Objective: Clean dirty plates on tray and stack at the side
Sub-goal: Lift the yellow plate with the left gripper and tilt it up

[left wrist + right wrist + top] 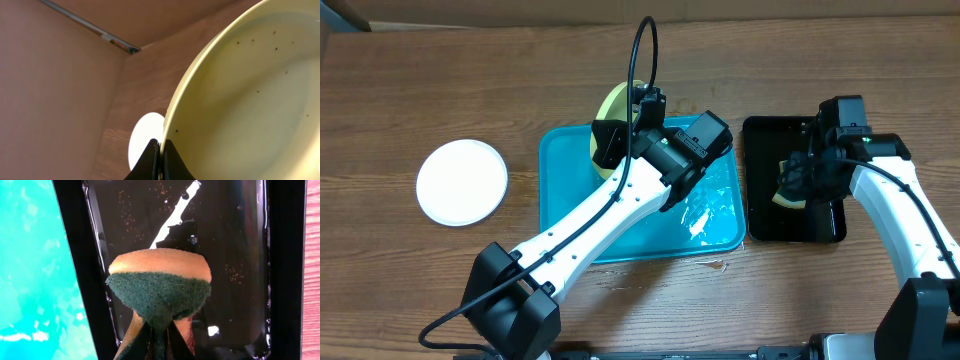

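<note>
The tilted plate in my left gripper swings over and goes down flat onto the white plate next for release, as that lies below and to the gripper's left in the overhead view.
My left gripper is shut on the rim of the pale yellow-green plate, held tilted over the back left of the turquoise tray; in the overhead view the plate shows behind the arm, the gripper on its edge. The plate face shows small dark specks. A white plate lies on the table at the left, also in the left wrist view. My right gripper is shut on a yellow-and-green sponge over the black tray. A second white plate is out of view.
The black tray stands right of the turquoise tray and looks wet. The turquoise tray's floor carries wet streaks and shows at the left in the right wrist view. A cardboard wall runs along the table's far edge.
</note>
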Robot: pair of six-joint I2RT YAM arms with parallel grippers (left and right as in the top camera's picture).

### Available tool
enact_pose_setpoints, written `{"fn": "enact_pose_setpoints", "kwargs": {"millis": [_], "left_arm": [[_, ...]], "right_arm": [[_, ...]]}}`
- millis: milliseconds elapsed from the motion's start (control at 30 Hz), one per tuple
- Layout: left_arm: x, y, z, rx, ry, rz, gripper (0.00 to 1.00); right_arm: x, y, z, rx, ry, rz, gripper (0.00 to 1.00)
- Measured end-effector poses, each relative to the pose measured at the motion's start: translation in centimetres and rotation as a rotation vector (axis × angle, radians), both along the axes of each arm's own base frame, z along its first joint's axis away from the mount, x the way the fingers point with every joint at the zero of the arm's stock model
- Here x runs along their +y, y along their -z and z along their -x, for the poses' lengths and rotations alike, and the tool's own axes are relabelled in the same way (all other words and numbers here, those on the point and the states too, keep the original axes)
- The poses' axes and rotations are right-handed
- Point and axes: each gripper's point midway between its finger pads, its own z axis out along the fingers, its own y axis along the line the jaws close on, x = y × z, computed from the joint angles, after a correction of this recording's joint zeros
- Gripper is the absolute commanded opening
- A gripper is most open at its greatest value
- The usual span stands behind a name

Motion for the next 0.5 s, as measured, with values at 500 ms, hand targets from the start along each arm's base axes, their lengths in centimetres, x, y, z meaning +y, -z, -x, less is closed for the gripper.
{"fn": "enact_pose_setpoints", "kwargs": {"millis": [500], "left_arm": [[0.16,-0.43,-0.08,-0.021,-0.005,-0.018,0.04]], "right_arm": [[0.01,0.00,0.02,0.001,0.000,0.000,0.05]]}}
